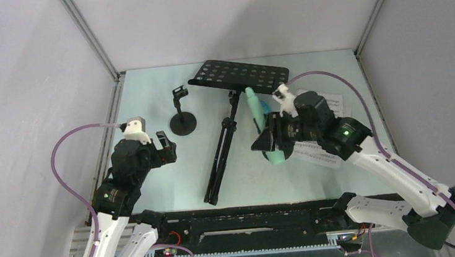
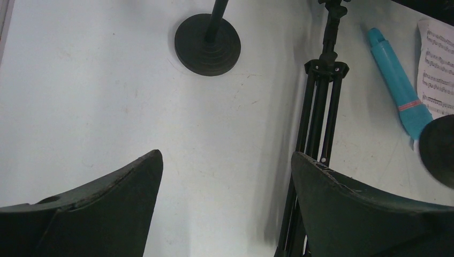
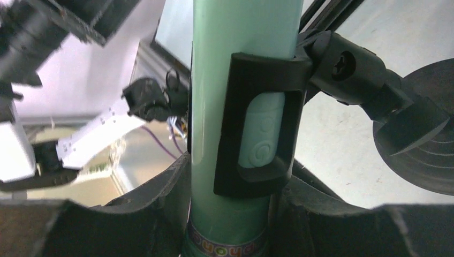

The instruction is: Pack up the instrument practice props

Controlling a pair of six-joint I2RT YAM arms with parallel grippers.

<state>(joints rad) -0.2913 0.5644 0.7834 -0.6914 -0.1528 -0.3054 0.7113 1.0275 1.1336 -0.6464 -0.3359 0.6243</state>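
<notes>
Next, my right gripper will shift the mic holder toward the tripod legs and lower its round base onto bare table beside them.
The black music rack lies flat, its perforated desk (image 1: pixel 239 74) at the back and its folded tripod legs (image 1: pixel 218 160) running toward me. My right gripper (image 1: pixel 273 134) is shut on the mint-green microphone (image 3: pixel 235 80), held above the table. The mic sits in the clip of a black mic holder (image 3: pixel 262 123), whose round base (image 3: pixel 423 144) hangs beside it. The blue microphone (image 2: pixel 399 80) lies right of the tripod (image 2: pixel 321 107). The second mic holder (image 1: pixel 182 123) stands upright at left centre. My left gripper (image 1: pixel 166 147) is open and empty above bare table (image 2: pixel 225 160).
White sheet-music pages (image 1: pixel 317 152) lie on the table under and behind my right arm; one also shows in the left wrist view (image 2: pixel 436 64). Grey enclosure walls with metal corner posts (image 1: pixel 89 35) stand close on three sides. The black rail (image 1: pixel 246 223) runs along the near edge.
</notes>
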